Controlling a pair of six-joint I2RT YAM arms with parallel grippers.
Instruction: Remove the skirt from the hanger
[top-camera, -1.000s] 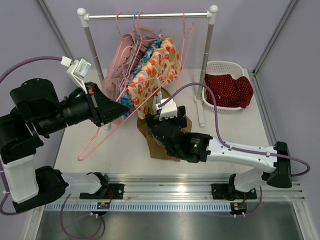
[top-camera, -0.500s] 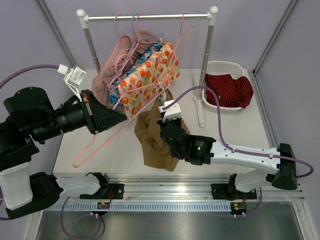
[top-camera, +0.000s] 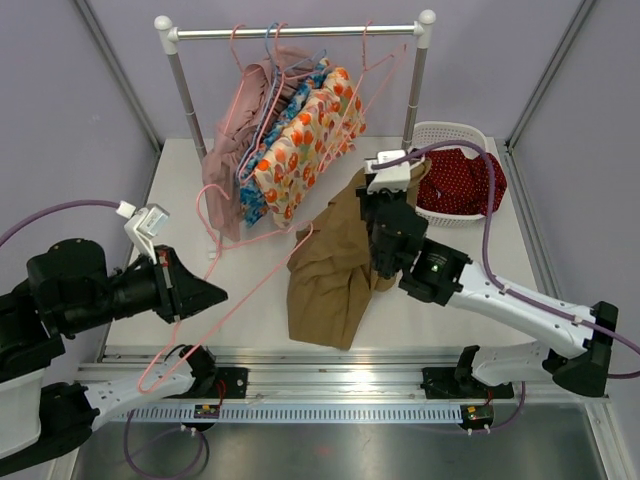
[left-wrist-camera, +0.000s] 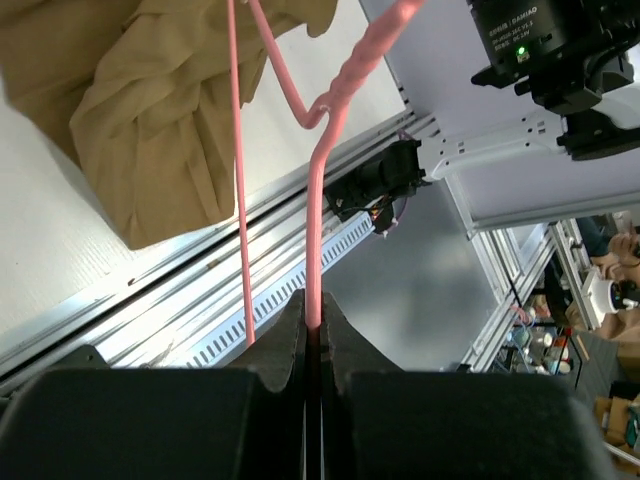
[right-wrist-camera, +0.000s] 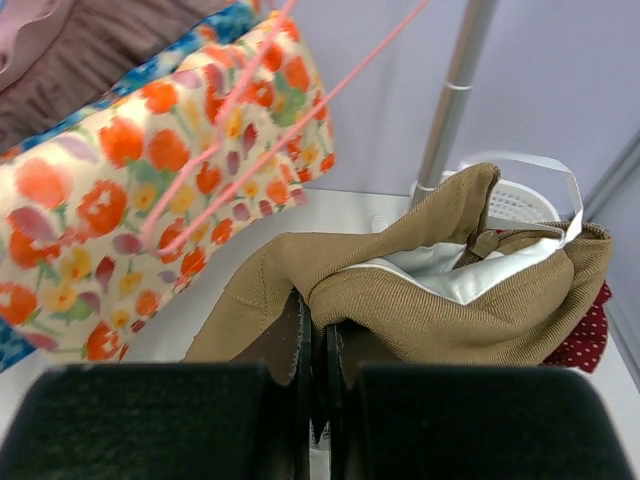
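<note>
I should next lift the trailing skirt off the table with my right gripper, carry it over the white basket at the gripper's right in the top view, lower and release it.
The tan skirt hangs in a bunch from my right gripper, which is shut on a fold of its waist above the table's middle. The lower end of the skirt trails on the table. My left gripper at the near left is shut on the wire of a pink hanger. The hanger slants from the front rail up to the skirt's left edge. In the left wrist view the hanger crosses in front of the skirt, and no cloth shows on its wire.
A clothes rack at the back holds a floral garment, a mauve one and more pink hangers. A white basket with a red dotted cloth stands at the back right, close behind my right gripper.
My right gripper has shut on the skirt and carried it up and back-right toward the basket. My left arm has drawn the hanger toward the near left, away from the skirt.
</note>
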